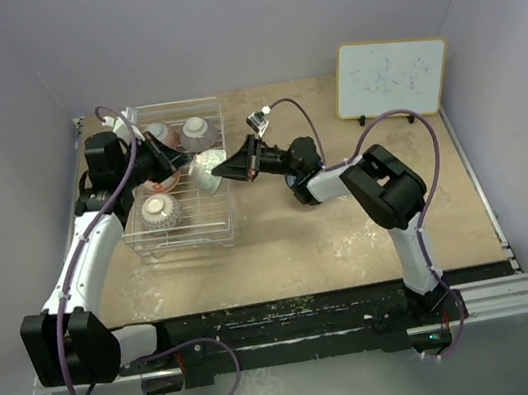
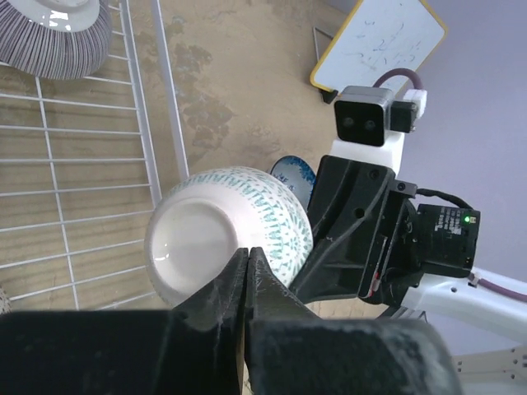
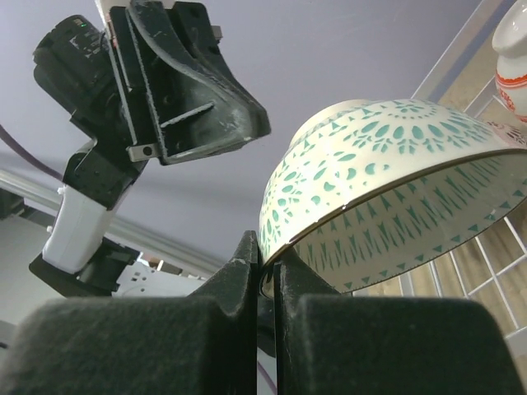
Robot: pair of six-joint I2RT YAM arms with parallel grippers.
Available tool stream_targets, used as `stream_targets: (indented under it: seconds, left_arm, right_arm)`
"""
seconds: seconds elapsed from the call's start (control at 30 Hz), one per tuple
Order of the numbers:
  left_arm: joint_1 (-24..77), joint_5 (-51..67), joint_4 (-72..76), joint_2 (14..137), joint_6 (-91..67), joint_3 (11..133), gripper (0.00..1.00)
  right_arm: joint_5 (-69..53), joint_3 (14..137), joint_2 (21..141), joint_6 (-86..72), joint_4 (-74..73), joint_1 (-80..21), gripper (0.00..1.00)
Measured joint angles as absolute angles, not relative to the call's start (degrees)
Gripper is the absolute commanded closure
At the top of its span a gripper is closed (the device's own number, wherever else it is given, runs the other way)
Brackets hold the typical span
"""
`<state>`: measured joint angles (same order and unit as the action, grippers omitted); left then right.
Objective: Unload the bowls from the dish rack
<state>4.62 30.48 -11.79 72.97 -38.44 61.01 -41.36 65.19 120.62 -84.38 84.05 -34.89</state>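
The robot's right gripper swings round and down over the blue bowl [image 2: 291, 174] next for the release, since the bowl is below the gripper and to its right in the top view.
The pale green bowl [image 1: 203, 173] hangs tilted over the right edge of the wire dish rack [image 1: 229, 213]. My right gripper [image 1: 219, 171] is shut on its rim; in the right wrist view its jaws [image 3: 265, 263] pinch the bowl's [image 3: 387, 189] wall. My left gripper [image 1: 184, 162] is shut, its tips [image 2: 248, 252] right at the bowl's white foot ring [image 2: 193, 247], holding nothing that I can see. In the rack are a pink bowl [image 1: 158, 134], a grey bowl [image 1: 197, 131], a red-orange bowl [image 1: 162, 182] and a dark-striped bowl [image 1: 159, 212]. A blue bowl [image 2: 291, 174] shows partly behind the green one.
A white framed board [image 1: 393, 77] leans against the wall at the far right. The two arms meet at the rack's right side, with the right wrist camera [image 2: 366, 122] close to the left gripper. Tan tabletop [image 1: 282, 245] lies right of the rack.
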Motion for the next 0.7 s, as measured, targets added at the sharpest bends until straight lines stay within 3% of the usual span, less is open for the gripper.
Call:
stream_targets:
  seconds: [0.03,0.2,0.33,0.57,0.7]
  left_arm:
    - [4.6,30.5,-11.6,72.6,-38.4,60.9,0.99]
    - [4.6,29.2,-11.4,70.8,-38.4,60.1,0.63]
    - [4.6,26.8,-12.0,68.9,-38.3,60.1,0.41]
    - [4.6,22.3,-14.8,64.1,-35.8,60.1,0.26]
    - [4.6,20.3,-16.6,61.8,-33.6,58.8,0.23]
  right_arm:
    - [-41.4,65.2,121.0,-84.8,84.3,-34.9,1.0]
    - [-41.6,65.2,121.4,-85.6,84.9,-34.9,1.0]
    - [-41.8,65.1,120.5,-85.1,84.0,-34.9,1.0]
    - [-43.5,64.0,111.6,-77.0,71.7,-34.7,1.0]
    - [-43.0,65.5,104.1,-64.5,53.8,-34.5,1.0]
